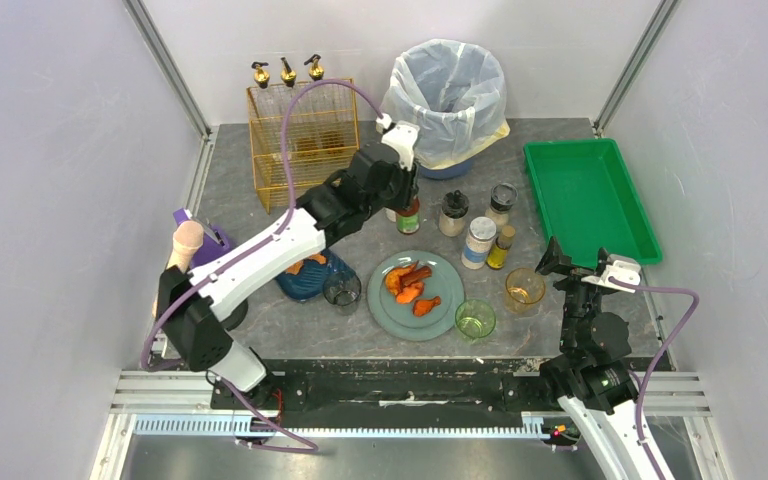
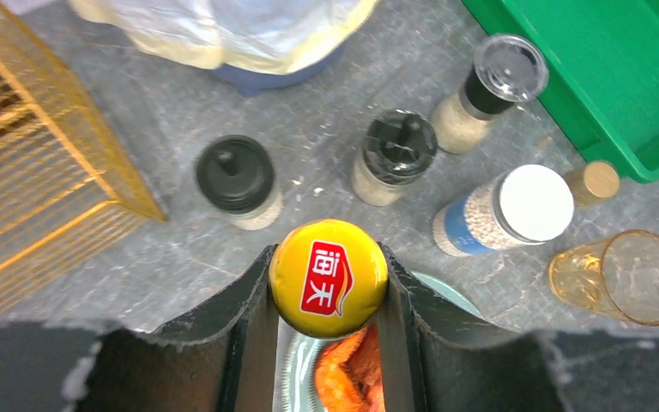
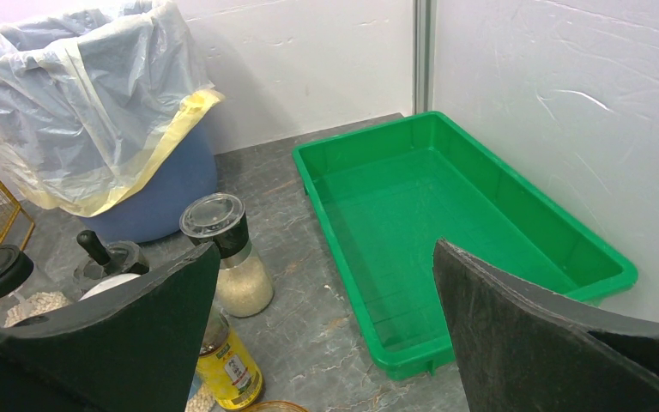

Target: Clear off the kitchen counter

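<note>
My left gripper should next swing outward over the wire rack's front shelf [image 1: 281, 166] to let go of the bottle, because the rack is to the gripper's left in the top view.
The kitchen counter [image 1: 260, 325] is a dark grey veined slab under everything. My left gripper [image 1: 407, 205] reaches to its middle back and is shut on the yellow cap [image 2: 329, 277] of a red-labelled sauce bottle [image 1: 409, 218]; both fingers [image 2: 253, 296] press the cap's sides. I cannot tell whether the bottle is lifted. My right gripper [image 1: 575, 262] is open and empty at the front right, just before the green tray [image 1: 587, 195]. In the right wrist view its jaws [image 3: 324, 257] stand wide apart, facing the tray [image 3: 446, 206].
Spice jars [image 1: 453, 212] [image 1: 501, 203], a white-lidded jar [image 1: 478, 242] and a small yellow bottle [image 1: 502, 247] stand right of the sauce bottle. In front are a plate [image 1: 445, 268] of orange food, a blue bowl [image 1: 310, 277] and glasses [image 1: 525, 290] [image 1: 475, 320] [image 1: 342, 292]. A lined bin [image 1: 447, 95] and wire rack [image 1: 303, 140] stand behind.
</note>
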Tool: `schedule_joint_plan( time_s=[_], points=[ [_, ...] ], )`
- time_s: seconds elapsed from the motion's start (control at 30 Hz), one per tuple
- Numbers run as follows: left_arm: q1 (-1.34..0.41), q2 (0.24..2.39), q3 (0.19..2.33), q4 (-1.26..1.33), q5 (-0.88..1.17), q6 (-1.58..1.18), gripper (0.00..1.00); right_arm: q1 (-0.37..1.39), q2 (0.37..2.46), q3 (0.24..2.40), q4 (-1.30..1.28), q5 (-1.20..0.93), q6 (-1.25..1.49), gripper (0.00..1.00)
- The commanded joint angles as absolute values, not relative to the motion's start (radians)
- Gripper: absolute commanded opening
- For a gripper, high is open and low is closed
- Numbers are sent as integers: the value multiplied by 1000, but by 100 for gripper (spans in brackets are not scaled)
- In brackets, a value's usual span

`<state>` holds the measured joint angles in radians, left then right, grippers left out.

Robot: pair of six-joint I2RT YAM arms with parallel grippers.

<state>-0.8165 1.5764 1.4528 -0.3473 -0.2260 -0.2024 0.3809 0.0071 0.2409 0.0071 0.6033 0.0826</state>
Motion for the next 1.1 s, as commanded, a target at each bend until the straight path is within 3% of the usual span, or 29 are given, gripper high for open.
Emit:
schedule_joint_plan(
  time_s=[0.0,0.43,1.07],
  points=[
    [-752,1459,1532,-333,-332,-106,2,387,-161,243,41,617,75,98],
    [-398,1410,1560,-224,-419,-79,2,386,-161,238,48,625,68,98],
    [-149,1676,1756,-50,-388,-58,2,385,-160,222,69,643,46,98]
  ],
)
